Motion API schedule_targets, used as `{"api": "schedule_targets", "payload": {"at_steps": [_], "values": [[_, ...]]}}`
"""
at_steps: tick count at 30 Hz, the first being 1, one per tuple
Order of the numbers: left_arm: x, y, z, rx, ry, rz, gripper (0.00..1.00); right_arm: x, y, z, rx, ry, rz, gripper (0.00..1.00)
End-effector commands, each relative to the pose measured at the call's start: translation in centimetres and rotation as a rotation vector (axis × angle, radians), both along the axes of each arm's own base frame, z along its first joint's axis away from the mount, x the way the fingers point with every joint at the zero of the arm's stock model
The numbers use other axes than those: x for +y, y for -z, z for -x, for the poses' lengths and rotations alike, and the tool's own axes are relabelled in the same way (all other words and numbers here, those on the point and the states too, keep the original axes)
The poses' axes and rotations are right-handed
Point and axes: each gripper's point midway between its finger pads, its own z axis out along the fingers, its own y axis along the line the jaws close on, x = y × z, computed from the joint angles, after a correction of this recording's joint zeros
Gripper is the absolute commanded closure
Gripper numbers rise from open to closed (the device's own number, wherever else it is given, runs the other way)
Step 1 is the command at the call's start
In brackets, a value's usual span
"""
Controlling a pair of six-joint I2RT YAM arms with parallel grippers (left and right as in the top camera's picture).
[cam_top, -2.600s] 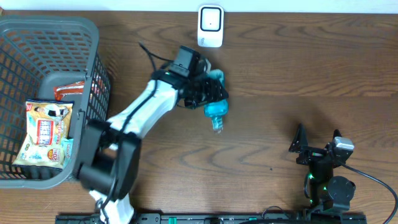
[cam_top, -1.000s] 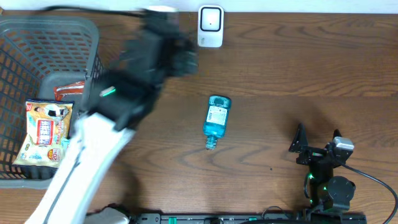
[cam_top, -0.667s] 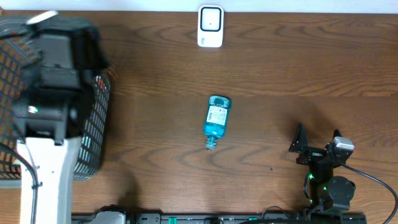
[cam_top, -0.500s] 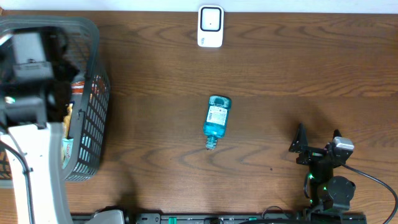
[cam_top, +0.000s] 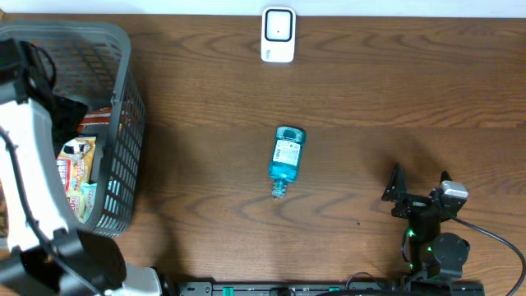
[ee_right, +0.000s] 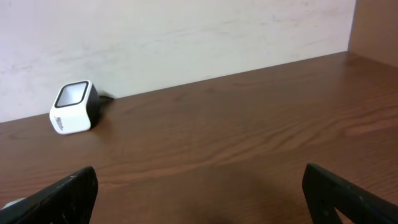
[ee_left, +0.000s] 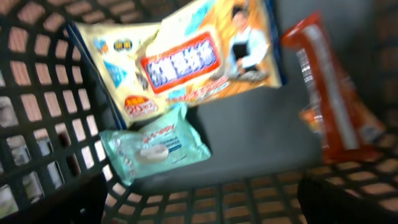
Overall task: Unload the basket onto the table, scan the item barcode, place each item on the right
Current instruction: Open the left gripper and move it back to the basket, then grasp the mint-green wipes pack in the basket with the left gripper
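Note:
Next, my left gripper goes down deeper into the basket [cam_top: 123, 99] onto the middle of the mint wipes pack [cam_top: 88, 199], since the pack lies uncovered beside the yellow bag.
A blue bottle [cam_top: 286, 158] with a white label lies on its side in the middle of the table, held by nothing. The white scanner [cam_top: 278, 34] stands at the back edge; the right wrist view has this scanner [ee_right: 73, 107] far left. My left gripper [ee_left: 200, 202] hangs open over the inside of the grey basket [cam_top: 123, 99], above a mint wipes pack [ee_left: 155, 146], a yellow snack bag [ee_left: 186, 59] and a red packet [ee_left: 333, 106]. My right gripper [cam_top: 419, 187] rests open at the front right, nothing between its fingers.
The basket's mesh wall [ee_left: 37, 93] rises close around the left gripper. My left arm [cam_top: 29, 173] covers part of the basket from above. Bare brown table [ee_right: 236, 143] stretches from the right gripper to the back wall.
The left arm let go of the blue bottle, which stays on the table, and swung from the scanner area leftward and up over the basket. The right arm has not moved.

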Motion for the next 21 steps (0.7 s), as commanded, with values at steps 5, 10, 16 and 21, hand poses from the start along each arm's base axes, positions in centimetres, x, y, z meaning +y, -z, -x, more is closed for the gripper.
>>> {"api": "schedule_targets", "payload": {"at_steps": [5, 10, 16, 21], "values": [[-0.7, 5.5, 2.2, 0.207, -0.199, 0.102, 0.02, -0.3, 0.1, 0.0, 0.002, 0.012, 0.012, 0.01], [-1.1, 8.9, 3.0, 0.317, -0.262, 0.131, 0.02, -0.3, 0.1, 0.0, 0.002, 0.013, 0.012, 0.01], [-0.8, 11.3, 4.5, 0.383, -0.383, 0.091, 0.02, -0.3, 0.1, 0.0, 0.002, 0.013, 0.012, 0.01], [-1.0, 14.0, 4.9, 0.374, -0.387, 0.086, 0.02, -0.3, 0.1, 0.0, 0.002, 0.012, 0.012, 0.01]]}}
